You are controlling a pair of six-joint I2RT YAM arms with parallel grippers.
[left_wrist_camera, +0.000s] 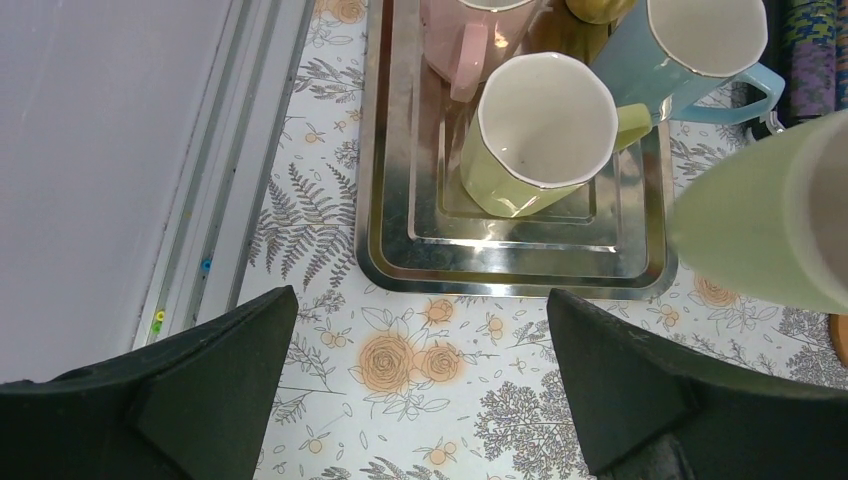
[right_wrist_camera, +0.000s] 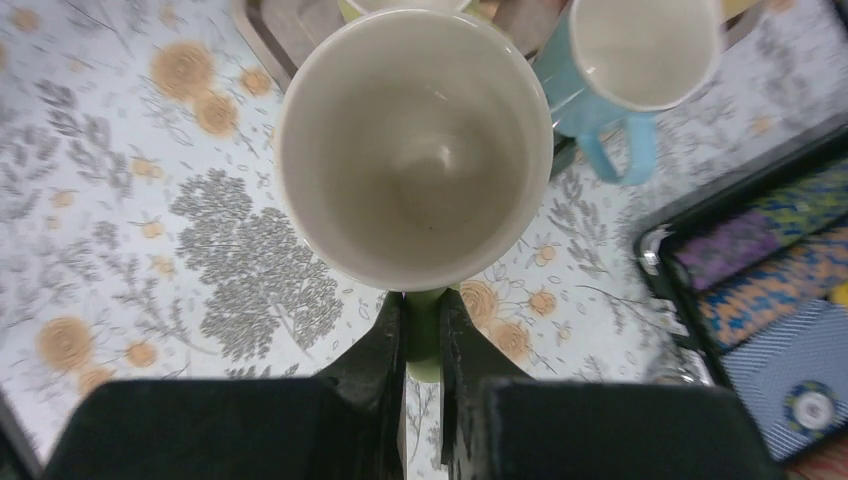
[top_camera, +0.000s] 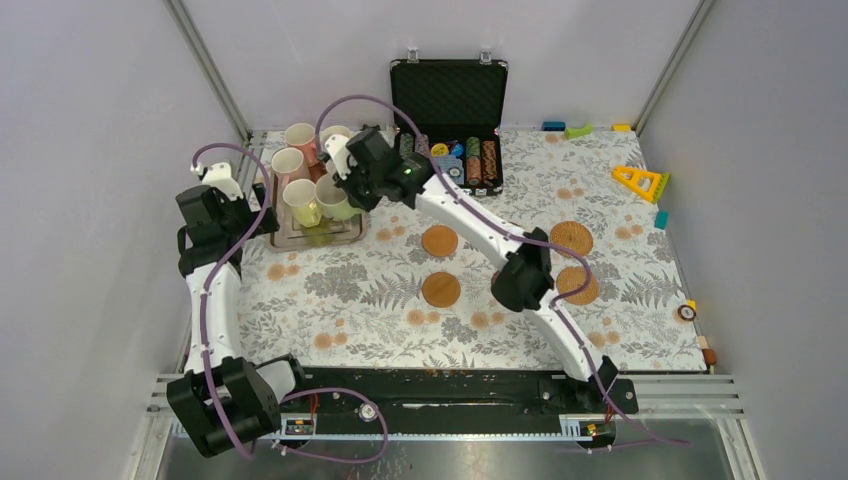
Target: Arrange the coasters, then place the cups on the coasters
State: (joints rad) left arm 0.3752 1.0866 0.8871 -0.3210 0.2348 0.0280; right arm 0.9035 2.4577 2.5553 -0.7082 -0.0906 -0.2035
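The far woven coaster is empty and lies below my right gripper and to its right in the top view. I will next carry the green cup over the coaster, lower it and let go.
My right gripper (right_wrist_camera: 423,325) is shut on the handle of a pale green cup (right_wrist_camera: 415,150), seen from above with its cream inside empty. In the top view this cup (top_camera: 336,198) is at the right edge of the silver tray (top_camera: 345,238). Other cups stand on the tray: yellow (left_wrist_camera: 530,150), light blue (left_wrist_camera: 700,50), pink (left_wrist_camera: 470,40). The green cup (left_wrist_camera: 760,220) looms blurred at the right of the left wrist view. My left gripper (left_wrist_camera: 420,350) is open over the tablecloth just short of the tray's near rim (left_wrist_camera: 510,275). Coasters lie mid-table: two tan discs (top_camera: 439,240) (top_camera: 441,289), two woven ones (top_camera: 571,238) (top_camera: 577,284).
An open black case of poker chips (top_camera: 450,110) stands to the right of the tray, close to my right wrist. Small coloured toys (top_camera: 640,182) lie at the back right. The left wall rail (left_wrist_camera: 200,200) runs beside the tray.
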